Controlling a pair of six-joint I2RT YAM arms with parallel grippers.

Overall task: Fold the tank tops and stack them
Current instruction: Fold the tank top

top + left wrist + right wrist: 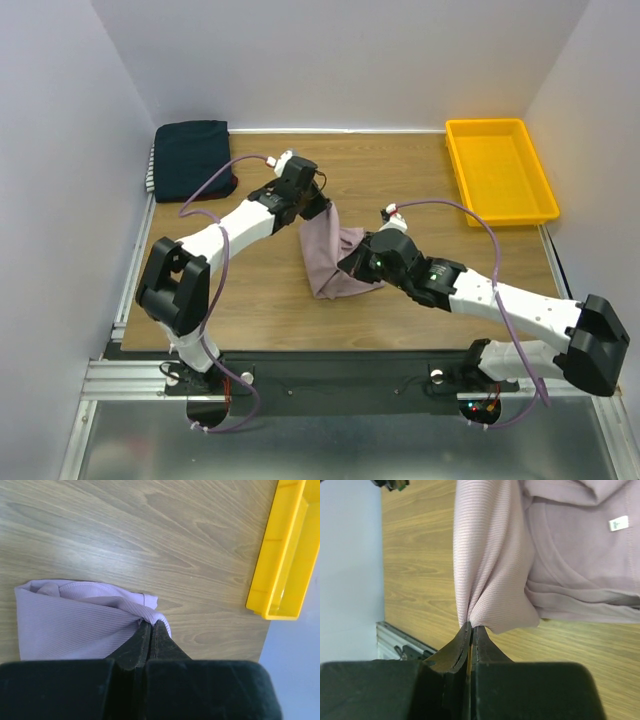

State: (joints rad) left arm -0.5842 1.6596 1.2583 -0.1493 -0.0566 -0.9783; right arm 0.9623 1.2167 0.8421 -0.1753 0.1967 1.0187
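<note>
The cloth's far corner hangs bunched, so the left gripper will next go to the right in the top view, down to the tabletop by it, and let go.
A pale dusty-pink tank top (330,255) is bunched mid-table, held up between both arms. My left gripper (312,212) is shut on its upper edge; the left wrist view shows the ribbed cloth (75,622) pinched at the gripper (151,625). My right gripper (352,262) is shut on the pink top's right side; in the right wrist view a fold of the cloth (492,575) is clamped at the gripper (471,627). A stack of folded tank tops (192,157), dark navy uppermost with a striped edge showing at its left, lies at the far left corner.
A yellow plastic tray (500,170) stands at the far right; its edge (280,555) shows in the left wrist view. White walls close in the wooden table on three sides. A metal rail (130,290) runs along the left edge.
</note>
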